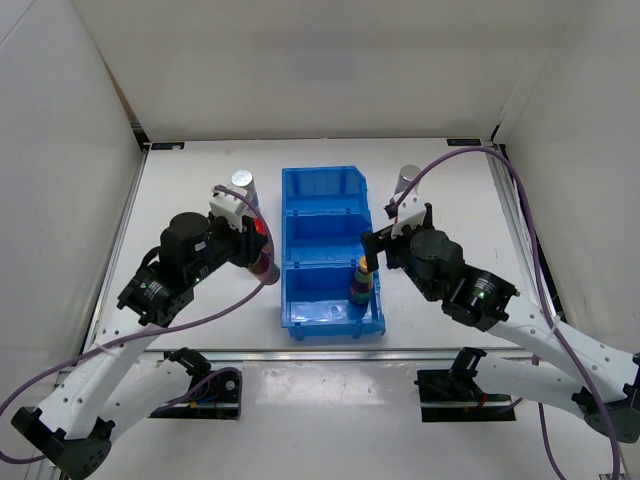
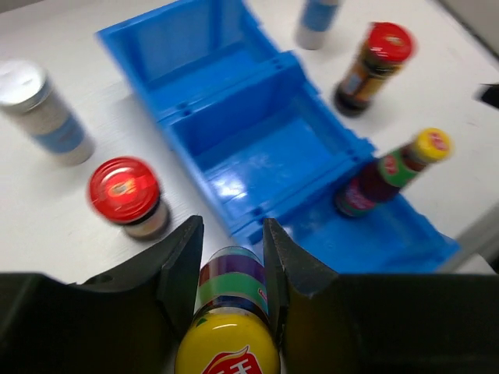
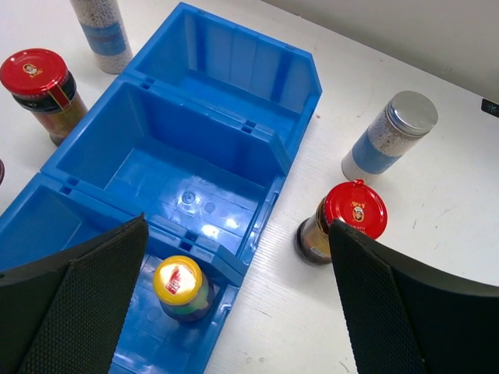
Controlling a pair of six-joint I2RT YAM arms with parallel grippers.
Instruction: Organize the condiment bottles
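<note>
The left gripper moves over the bin's edge and down next, since the bin's near section has room beside the matching yellow-capped bottle.
My left gripper point(image 2: 228, 257) is shut on a slim green-labelled yellow-capped bottle point(image 2: 231, 300), held upright just left of the blue bin point(image 1: 300, 195); in the top view it is partly hidden under the gripper point(image 1: 255, 250). The second yellow-capped bottle point(image 3: 180, 290) stands in the bin's near compartment point(image 1: 361, 282). My right gripper point(image 3: 242, 312) is open and empty above the bin's near right edge. A red-capped jar point(image 3: 343, 224) and a silver-lidded bottle point(image 3: 390, 134) stand right of the bin. Another red-capped jar point(image 2: 125, 193) and silver-lidded bottle point(image 2: 45, 111) stand left of it.
The bin's middle point(image 3: 187, 167) and far point(image 3: 234, 70) compartments hold nothing. White walls enclose the table on three sides. Both arms' cables hang over the table's near side.
</note>
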